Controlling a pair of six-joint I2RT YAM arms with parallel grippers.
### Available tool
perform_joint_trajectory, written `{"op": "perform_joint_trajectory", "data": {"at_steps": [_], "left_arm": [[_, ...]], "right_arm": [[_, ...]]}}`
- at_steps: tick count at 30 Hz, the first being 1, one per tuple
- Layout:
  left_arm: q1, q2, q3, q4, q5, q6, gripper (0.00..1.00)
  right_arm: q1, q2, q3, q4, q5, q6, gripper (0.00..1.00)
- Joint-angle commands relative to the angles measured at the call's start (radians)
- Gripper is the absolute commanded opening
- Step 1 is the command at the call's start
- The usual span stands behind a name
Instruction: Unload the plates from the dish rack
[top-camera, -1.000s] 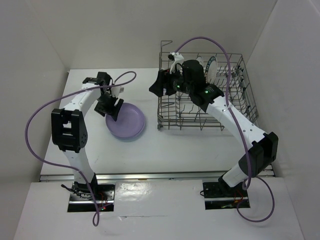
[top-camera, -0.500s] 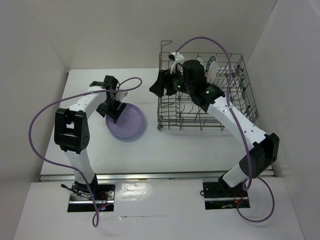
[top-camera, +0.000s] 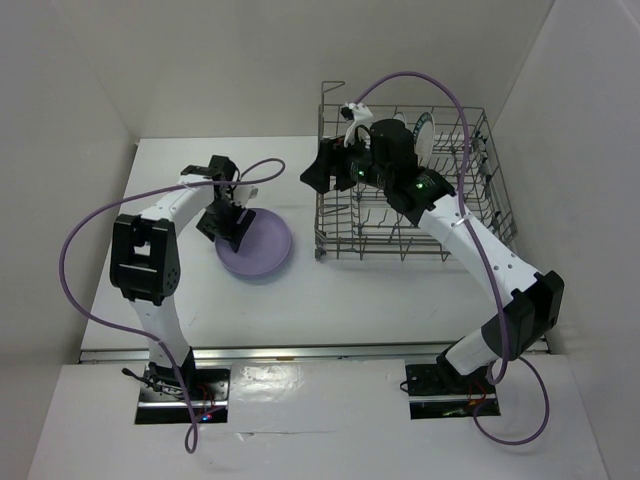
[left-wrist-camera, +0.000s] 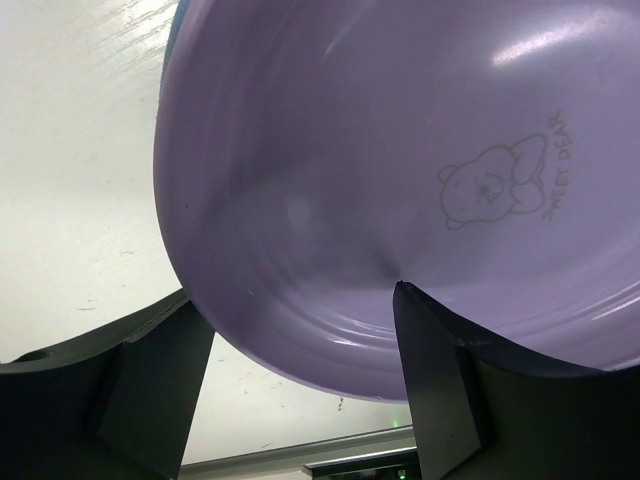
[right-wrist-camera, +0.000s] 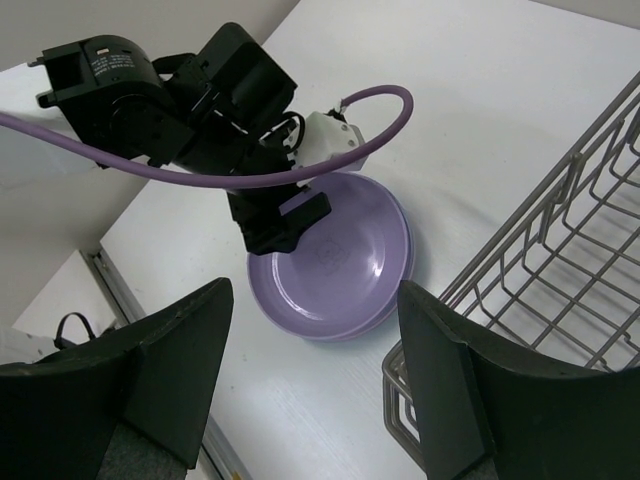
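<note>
My right gripper should swing outward and to the right in the top view next, onto the patterned white plate's far rim (top-camera: 426, 118), because that plate is standing in the rack.
A lilac plate (top-camera: 262, 248) lies flat on the white table, left of the dish rack (top-camera: 480, 200). It fills the left wrist view (left-wrist-camera: 400, 150), where a blue plate's rim (right-wrist-camera: 409, 232) peeks out beneath it, and shows in the right wrist view. My left gripper (top-camera: 232, 226) (left-wrist-camera: 295, 295) is open, its jaws straddling the plate's left rim, one finger over the plate's inside. My right gripper (top-camera: 318, 175) (right-wrist-camera: 315, 370) is open and empty, in the air at the rack's left end. A white plate with a dark-patterned rim (top-camera: 423, 135) stands at the rack's back.
The grey wire rack (right-wrist-camera: 590, 200) takes up the table's right half, close to the right wall. White walls enclose the table at the back and on both sides. Purple cables loop from both arms.
My left gripper has moved a little nearer and rightward over the lilac plate's left rim. The right arm has barely shifted.
</note>
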Motion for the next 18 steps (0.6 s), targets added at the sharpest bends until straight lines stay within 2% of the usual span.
{"op": "perform_joint_trajectory", "data": {"at_steps": [1,5,8,9,13,18], "left_arm": [[-0.003,0.016,-0.001,-0.007,0.032,-0.005,0.83],[-0.003,0.003,-0.001,-0.007,0.032,-0.005,0.83],[-0.003,0.026,-0.001,-0.018,0.055,-0.014,0.83],[-0.003,0.026,-0.01,-0.018,0.065,-0.014,0.83],[-0.003,-0.02,-0.009,0.007,0.074,-0.034,0.83],[-0.003,-0.069,0.074,0.007,0.074,-0.054,0.85]], "right_arm": [[0.009,-0.044,0.018,0.0,0.015,-0.022,0.74],[-0.003,-0.032,0.091,-0.074,0.073,-0.031,0.74],[-0.055,0.047,0.283,-0.195,0.17,-0.048,0.77],[-0.112,0.105,0.394,-0.275,0.199,-0.058,0.77],[-0.294,0.248,0.594,-0.369,0.311,-0.08,0.76],[-0.509,0.395,0.615,-0.287,0.379,-0.069,0.73]]}}
